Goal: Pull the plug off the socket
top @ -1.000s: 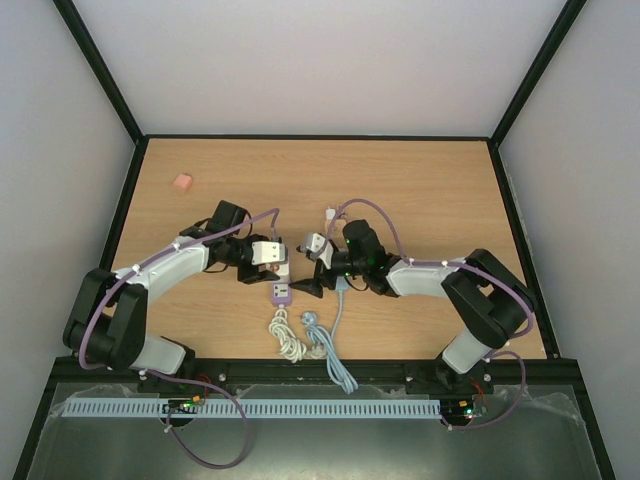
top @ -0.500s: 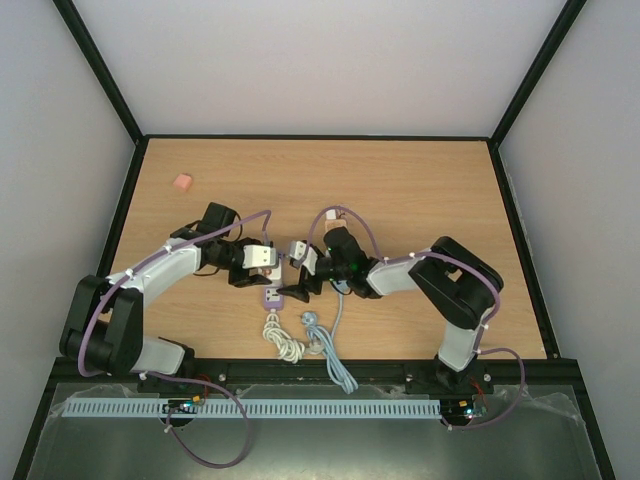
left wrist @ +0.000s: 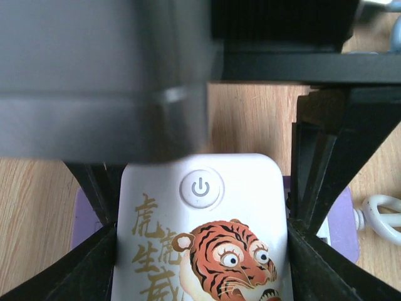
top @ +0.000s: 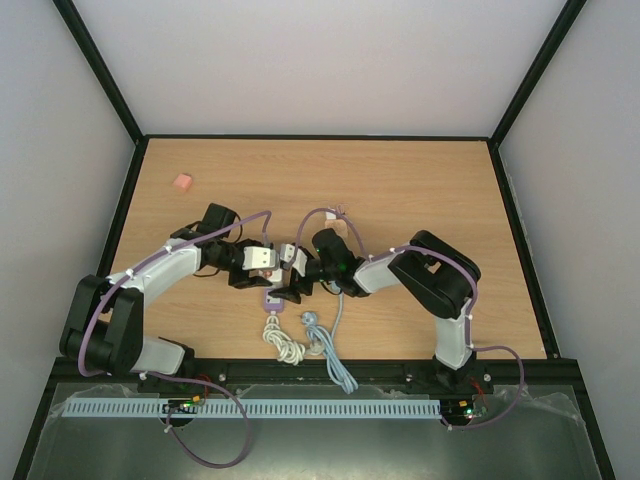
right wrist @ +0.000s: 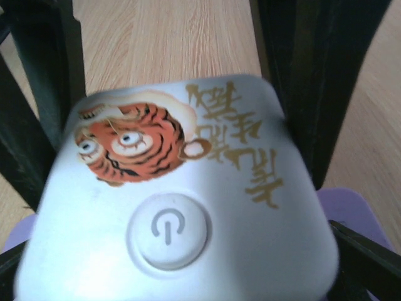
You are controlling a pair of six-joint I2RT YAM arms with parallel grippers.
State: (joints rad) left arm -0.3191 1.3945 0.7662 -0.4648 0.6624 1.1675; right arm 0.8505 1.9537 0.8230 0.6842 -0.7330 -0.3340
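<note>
I will pull the plug up off the socket next with my left gripper, carry it outward, lower it and release it on the bare tabletop [top: 228,181] beside the pink block, since that spot is clear.
A white plug [left wrist: 207,251] with a tiger picture and a power button sits in a purple socket strip [top: 272,297]. In the left wrist view my left gripper [left wrist: 200,207] is shut on the plug, its black fingers [left wrist: 307,188] pressed to both sides, with the socket [left wrist: 84,216] behind. My right gripper [top: 296,284] meets it from the right. In the right wrist view the plug [right wrist: 175,188] fills the space between the right gripper's [right wrist: 169,125] spread fingers [right wrist: 301,94]. Purple socket [right wrist: 351,207] shows beneath. The fingertips are on either side of the plug.
The socket's coiled white cord [top: 285,342] and a grey cable [top: 335,350] lie toward the near table edge. A small pink block [top: 182,182] sits at the far left. A black frame edges the table.
My right arm has swung left, bringing its gripper up to the plug. The socket and left gripper have shifted slightly left and toward the near edge.
</note>
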